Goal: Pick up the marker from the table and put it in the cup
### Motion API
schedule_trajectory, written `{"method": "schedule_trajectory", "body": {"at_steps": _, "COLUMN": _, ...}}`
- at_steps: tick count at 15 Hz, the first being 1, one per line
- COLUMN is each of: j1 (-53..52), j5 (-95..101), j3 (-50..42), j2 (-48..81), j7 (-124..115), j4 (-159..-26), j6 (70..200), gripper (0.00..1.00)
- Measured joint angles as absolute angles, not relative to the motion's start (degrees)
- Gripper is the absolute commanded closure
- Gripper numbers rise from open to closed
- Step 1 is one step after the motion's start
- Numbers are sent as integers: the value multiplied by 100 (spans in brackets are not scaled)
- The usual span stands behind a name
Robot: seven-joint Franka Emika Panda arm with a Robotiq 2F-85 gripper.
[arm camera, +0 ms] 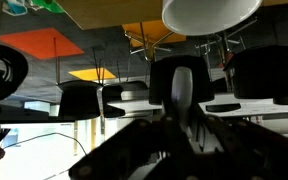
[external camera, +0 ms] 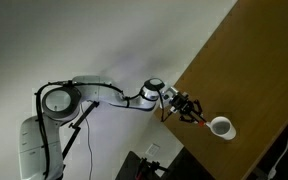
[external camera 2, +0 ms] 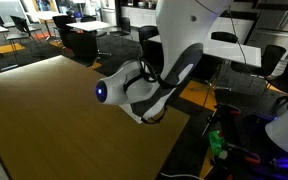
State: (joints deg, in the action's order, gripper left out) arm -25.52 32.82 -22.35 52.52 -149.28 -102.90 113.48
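The marker's tip is still short of the white cup. My gripper should next move down and outward to bring the tip into the cup's opening [external camera: 221,126] [arm camera: 208,10], and then open.
In an exterior view my gripper [external camera: 188,105] is shut on the marker [external camera: 198,117], a thin red stick that points toward the white cup [external camera: 221,127]. The cup stands on the brown wooden table [external camera: 244,70], just beyond the marker's tip and near the table's edge. In the wrist view the cup [arm camera: 210,13] shows at the top edge. The marker [arm camera: 183,92] stands as a dark stick with a whitish streak between my dark fingers [arm camera: 184,140]. In an exterior view [external camera 2: 144,90] my arm hides the gripper, the marker and the cup.
The table [external camera 2: 54,110] is a large flat surface with a straight edge close to the cup. Office chairs and desks [external camera 2: 84,35] stand in the room behind. A dark stand and cables [external camera: 149,165] sit below the arm.
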Motion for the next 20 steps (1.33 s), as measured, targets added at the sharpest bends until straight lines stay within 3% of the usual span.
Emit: {"method": "schedule_trajectory", "body": {"at_steps": 20, "j1": -2577, "j5": 3522, "j3": -2249, "j2": 6855, "j7": -14902, "j4": -8818, "j6": 11043, "gripper": 95}}
